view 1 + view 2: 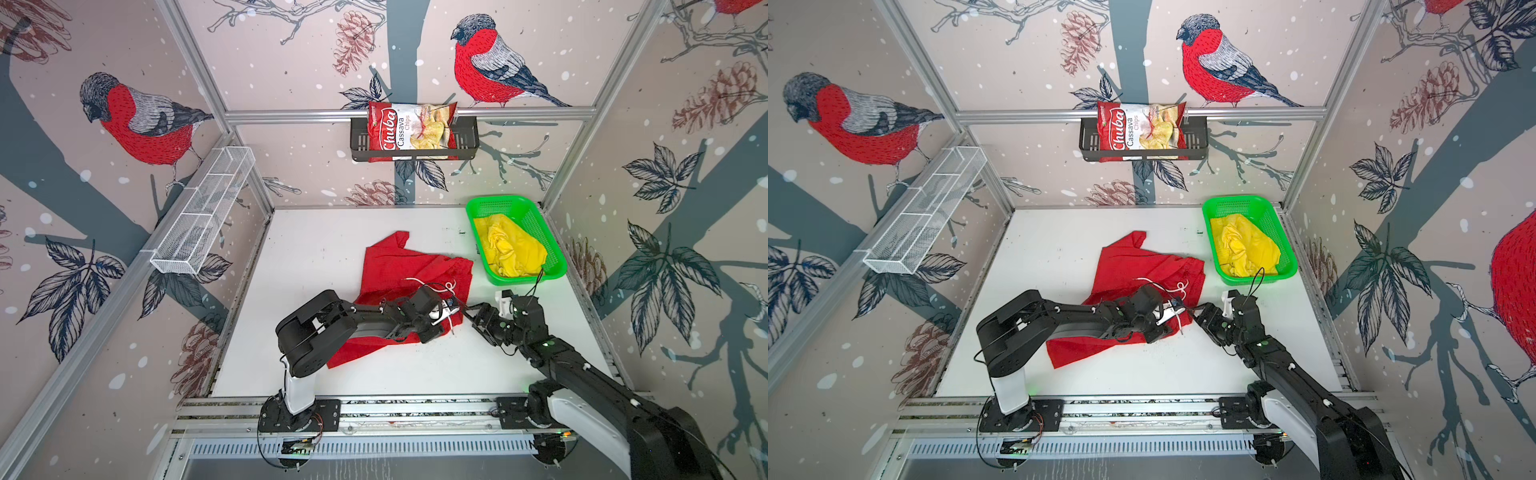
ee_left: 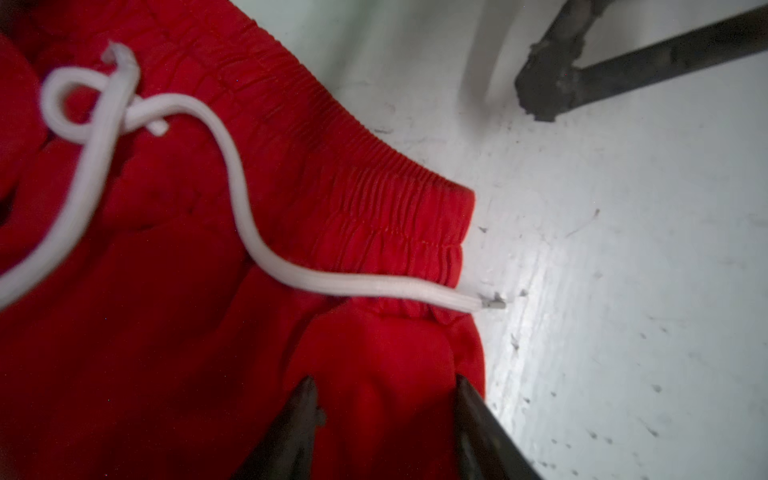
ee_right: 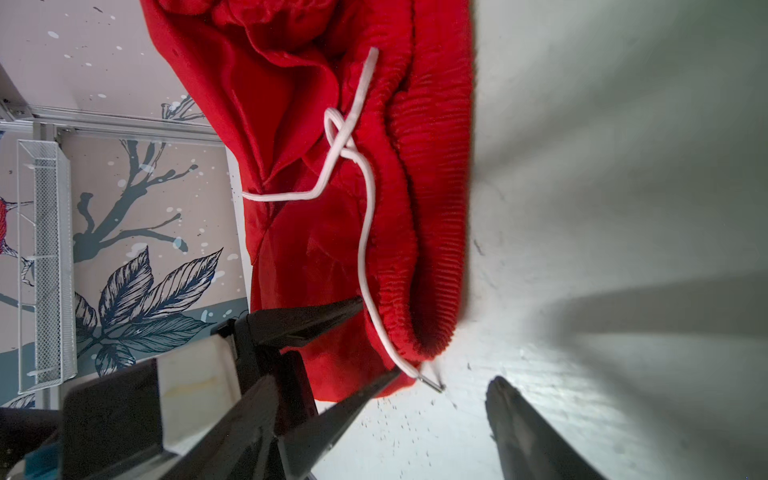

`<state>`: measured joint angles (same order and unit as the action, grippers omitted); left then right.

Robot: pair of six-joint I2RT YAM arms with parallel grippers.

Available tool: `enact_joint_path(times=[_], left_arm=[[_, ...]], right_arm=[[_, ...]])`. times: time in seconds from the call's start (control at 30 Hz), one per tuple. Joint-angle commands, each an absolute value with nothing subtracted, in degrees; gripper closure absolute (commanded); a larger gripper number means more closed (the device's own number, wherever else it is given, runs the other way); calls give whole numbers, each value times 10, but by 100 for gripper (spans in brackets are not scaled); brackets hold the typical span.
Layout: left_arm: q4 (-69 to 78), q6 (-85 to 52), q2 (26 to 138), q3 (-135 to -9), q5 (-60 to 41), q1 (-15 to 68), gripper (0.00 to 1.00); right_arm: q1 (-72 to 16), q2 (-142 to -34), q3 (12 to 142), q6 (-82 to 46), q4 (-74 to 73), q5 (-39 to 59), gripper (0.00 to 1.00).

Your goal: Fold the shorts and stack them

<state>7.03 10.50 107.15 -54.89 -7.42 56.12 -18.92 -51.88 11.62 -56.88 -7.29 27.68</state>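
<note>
Next, my right gripper tilts flatter and slides across onto the waistband's end just beside it, toward my left gripper, since my fingers straddle bare table.
The red shorts lie crumpled in the middle of the white table, with the white drawstring loose across the waistband. My left gripper is down on the waistband corner nearest the right arm. Its jaws stand apart astride a hump of red cloth. My right gripper is open over bare table just beside that corner, near the drawstring's tip, and holds nothing. The yellow shorts sit bunched in the green basket.
The green basket stands at the back right of the table. A Chuba chips bag rests in a black shelf basket on the back wall. A white wire basket hangs on the left wall. The arm bases sit along the front rail.
</note>
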Motion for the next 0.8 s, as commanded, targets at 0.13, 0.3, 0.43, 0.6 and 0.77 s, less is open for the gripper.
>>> enact_joint_path(times=[0.13, 0.3, 0.43, 0.6, 0.77], left_arm=[[72, 94, 1040, -537, -155, 560, 92], [119, 70, 989, -509, -229, 536, 100], [162, 53, 954, -480, -275, 512, 100], [136, 86, 958, -480, -269, 512, 100], [141, 94, 962, -478, -283, 512, 99]], right_arm=[[-185, -552, 88, -609, -180, 339, 19], [-185, -582, 87, -641, -237, 370, 19], [-186, -604, 80, -672, -293, 391, 19], [-192, -630, 80, -714, -370, 408, 19], [-203, -674, 88, -727, -412, 421, 21]])
